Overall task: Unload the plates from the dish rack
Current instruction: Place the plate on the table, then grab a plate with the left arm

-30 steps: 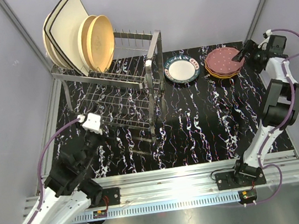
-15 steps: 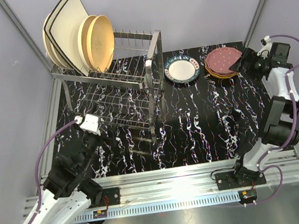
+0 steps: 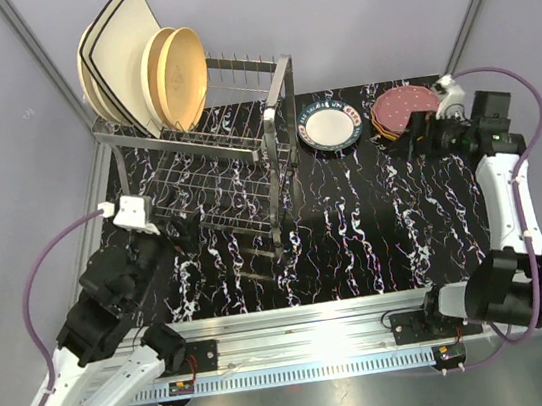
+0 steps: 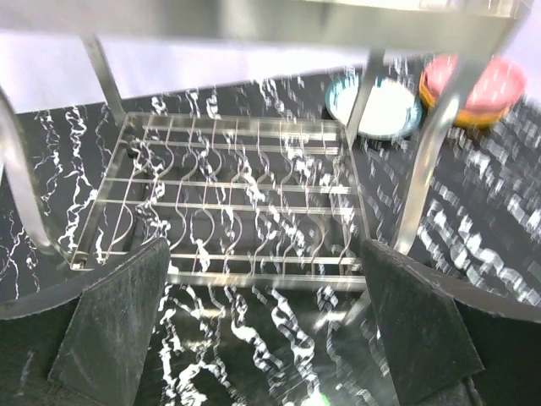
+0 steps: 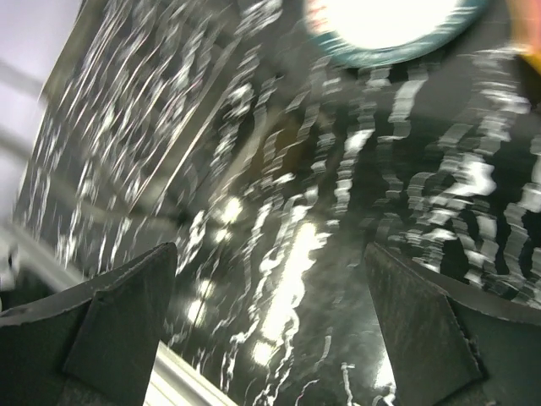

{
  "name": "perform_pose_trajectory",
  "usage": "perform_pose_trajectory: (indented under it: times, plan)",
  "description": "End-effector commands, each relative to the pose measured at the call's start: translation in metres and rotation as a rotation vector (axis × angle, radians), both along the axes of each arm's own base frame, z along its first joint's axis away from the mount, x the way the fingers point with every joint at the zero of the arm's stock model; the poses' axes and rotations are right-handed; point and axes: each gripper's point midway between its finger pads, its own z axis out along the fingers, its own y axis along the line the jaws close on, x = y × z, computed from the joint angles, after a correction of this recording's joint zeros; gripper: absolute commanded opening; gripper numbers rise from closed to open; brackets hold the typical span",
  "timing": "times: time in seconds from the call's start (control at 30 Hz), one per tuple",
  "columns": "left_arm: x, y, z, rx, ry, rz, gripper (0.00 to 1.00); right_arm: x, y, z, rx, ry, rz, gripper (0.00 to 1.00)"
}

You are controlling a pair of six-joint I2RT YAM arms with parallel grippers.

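The rack's lower shelf is empty and plates stand above. My left gripper rises next, then moves outward to close on the end cream-yellow plate's near rim.
The dish rack (image 3: 234, 158) stands at the back left. Its top tier holds cream square plates (image 3: 114, 58) and round cream-yellow plates (image 3: 177, 75), all on edge. A white plate with a dark patterned rim (image 3: 330, 126) lies on the mat right of the rack. Beside it is a stack topped by a maroon dotted plate (image 3: 404, 106). My left gripper (image 3: 179, 228) is open and empty in front of the rack's empty lower tier (image 4: 237, 203). My right gripper (image 3: 411, 133) is open and empty, just in front of the maroon stack. The white plate (image 5: 397, 21) shows at the top of the right wrist view.
A black marbled mat (image 3: 374, 219) covers the table. Grey walls close in the back and sides. An aluminium rail (image 3: 308, 319) runs along the near edge. The white plate (image 4: 380, 97) and the maroon stack (image 4: 478, 85) show beyond the rack's upright in the left wrist view.
My right gripper has drawn back from above the maroon stack, toward the left and nearer. My left wrist has shifted left and slightly up at the rack front.
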Motion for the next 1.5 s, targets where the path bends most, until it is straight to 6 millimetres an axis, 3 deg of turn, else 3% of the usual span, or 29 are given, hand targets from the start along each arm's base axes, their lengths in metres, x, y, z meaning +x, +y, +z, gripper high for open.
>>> perform_pose_trajectory:
  times: [0.0, 0.07, 0.1, 0.13, 0.17, 0.2, 0.27, 0.3, 0.37, 0.4, 0.6, 0.67, 0.7, 0.73, 0.77, 0.97, 1.0, 1.47]
  plan:
    - [0.003, 0.016, 0.039, -0.123, -0.008, 0.114, 0.99, -0.031, 0.041, 0.003, -0.059, -0.043, 0.187, 1.0]
    - [0.008, 0.019, 0.051, -0.132, -0.006, 0.151, 0.99, -0.039, 0.049, 0.01, -0.063, -0.092, 0.225, 1.0]
    - [0.006, 0.027, 0.071, -0.15, -0.027, 0.181, 0.99, -0.042, 0.05, 0.006, -0.058, -0.093, 0.227, 1.0]
    - [0.012, 0.023, 0.075, -0.141, -0.011, 0.192, 0.99, -0.042, 0.051, 0.01, -0.064, -0.124, 0.233, 1.0]
    - [0.014, 0.024, 0.084, -0.145, -0.011, 0.202, 0.99, -0.042, 0.051, 0.008, -0.069, -0.131, 0.231, 1.0]
    - [0.011, 0.028, 0.104, -0.162, -0.025, 0.21, 0.99, -0.043, 0.051, -0.001, -0.063, -0.112, 0.223, 1.0]
    - [0.021, 0.018, 0.115, -0.156, -0.004, 0.204, 0.99, -0.046, 0.051, -0.007, -0.065, -0.105, 0.231, 1.0]
    - [0.018, 0.017, 0.135, -0.183, -0.023, 0.189, 0.99, -0.047, 0.051, -0.007, -0.078, -0.113, 0.243, 1.0]
    - [0.028, 0.008, 0.145, -0.187, -0.009, 0.186, 0.99, -0.053, 0.053, -0.008, -0.077, -0.105, 0.266, 1.0]
    - [0.025, 0.008, 0.164, -0.216, -0.032, 0.174, 0.99, -0.055, 0.055, -0.008, -0.069, -0.105, 0.274, 1.0]
    - [0.052, -0.014, 0.202, -0.229, -0.033, 0.16, 0.89, -0.064, 0.058, -0.006, -0.084, -0.143, 0.292, 1.0]
    - [0.071, -0.023, 0.199, -0.216, -0.005, 0.169, 0.84, -0.065, 0.057, -0.004, -0.096, -0.158, 0.285, 1.0]
    - [0.071, -0.024, 0.21, -0.228, -0.011, 0.152, 0.82, -0.065, 0.057, -0.004, -0.099, -0.159, 0.281, 1.0]
    - [0.084, -0.028, 0.205, -0.218, 0.014, 0.167, 0.81, -0.064, 0.055, -0.002, -0.111, -0.169, 0.269, 1.0]
    - [0.084, -0.026, 0.218, -0.235, -0.004, 0.163, 0.79, -0.064, 0.054, -0.003, -0.114, -0.171, 0.263, 1.0]
    - [0.115, -0.035, 0.217, -0.229, 0.04, 0.145, 0.68, -0.064, 0.051, -0.003, -0.135, -0.18, 0.246, 1.0]
    - [0.122, -0.038, 0.21, -0.217, 0.065, 0.145, 0.66, -0.063, 0.051, -0.004, -0.136, -0.178, 0.245, 1.0]
    - [0.157, -0.026, 0.189, -0.159, 0.075, 0.198, 0.58, -0.062, 0.049, -0.005, -0.139, -0.171, 0.238, 1.0]
